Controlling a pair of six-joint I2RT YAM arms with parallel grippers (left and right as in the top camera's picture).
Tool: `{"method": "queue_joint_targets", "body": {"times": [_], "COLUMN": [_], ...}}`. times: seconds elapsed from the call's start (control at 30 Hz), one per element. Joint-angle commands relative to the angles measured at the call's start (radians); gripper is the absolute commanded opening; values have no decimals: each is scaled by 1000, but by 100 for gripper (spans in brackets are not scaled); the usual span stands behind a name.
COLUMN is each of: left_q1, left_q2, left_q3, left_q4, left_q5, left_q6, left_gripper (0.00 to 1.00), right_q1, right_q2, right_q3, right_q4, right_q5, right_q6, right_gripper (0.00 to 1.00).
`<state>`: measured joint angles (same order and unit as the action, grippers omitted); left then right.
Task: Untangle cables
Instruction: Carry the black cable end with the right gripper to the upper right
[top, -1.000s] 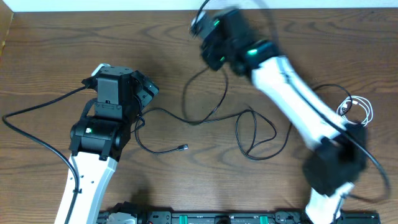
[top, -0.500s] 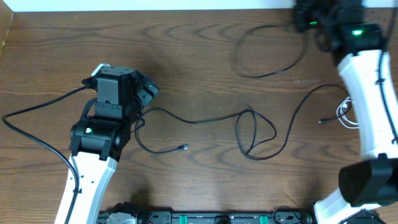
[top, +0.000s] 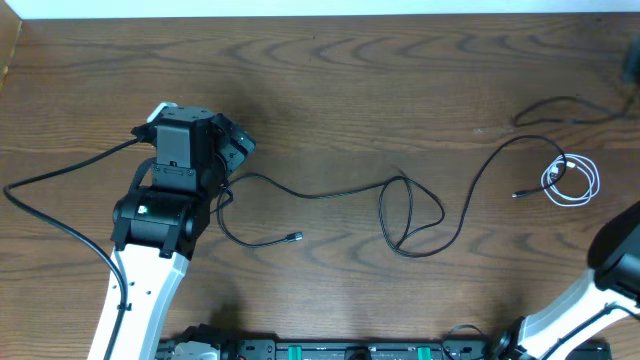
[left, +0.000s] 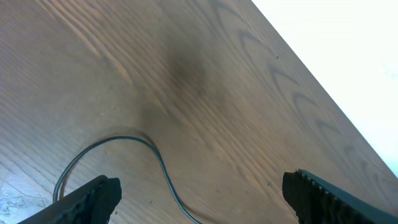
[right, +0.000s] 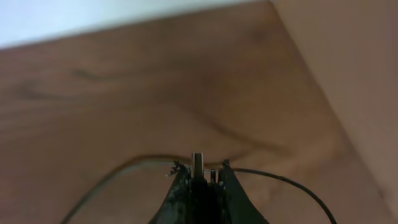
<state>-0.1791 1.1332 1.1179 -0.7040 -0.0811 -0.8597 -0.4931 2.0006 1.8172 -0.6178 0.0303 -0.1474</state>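
Note:
I will swing my right gripper left in the overhead view, over the bare table near the table's far edge (top: 492, 64), and release the plug.
One long black cable (top: 330, 195) lies across the table's middle with a loop (top: 410, 215) in it and a plug end (top: 297, 237) at the lower left. A second black cable (top: 560, 101) trails at the top right toward my right gripper (top: 634, 66), which is barely in view at the right edge. In the right wrist view this gripper (right: 199, 167) is shut on that black cable (right: 112, 178), a metal plug tip (right: 197, 160) poking out. The white cable (top: 571, 181) lies coiled at the right. My left gripper (top: 234, 148) stands open over a bend of black cable (left: 163, 177).
The table's far edge (top: 320, 16) meets a white wall. The right wrist view shows the table's corner edge (right: 311, 68) close by. A thick black robot wire (top: 60, 180) trails left from the left arm. A rail (top: 330, 350) runs along the front edge.
My right arm swept from the top middle to the far right edge, dragging a black cable away from the looped one. The left arm has not moved.

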Motion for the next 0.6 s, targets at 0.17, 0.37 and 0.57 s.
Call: {"method": "queue_joint_targets", "body": {"times": [0.17,0.37,0.57], "left_q1": [5,5,5], "left_q2": [3,3,3], "left_q3": [12,12,12], "left_q4": [-3,-3,-3], "left_q5": [-6,-6,-6], "left_q6": [9,9,9], "left_gripper": [90,90,90], "right_q1": [-99,-67,17], "right_q2": [-15,-132,-275], "right_q3": [2,2,2], "right_q4": [-23,-18,-46], "right_q5": [-284,-714,-756], "right_q6": [166,170,222], "right_gripper": [1,2,1]}}
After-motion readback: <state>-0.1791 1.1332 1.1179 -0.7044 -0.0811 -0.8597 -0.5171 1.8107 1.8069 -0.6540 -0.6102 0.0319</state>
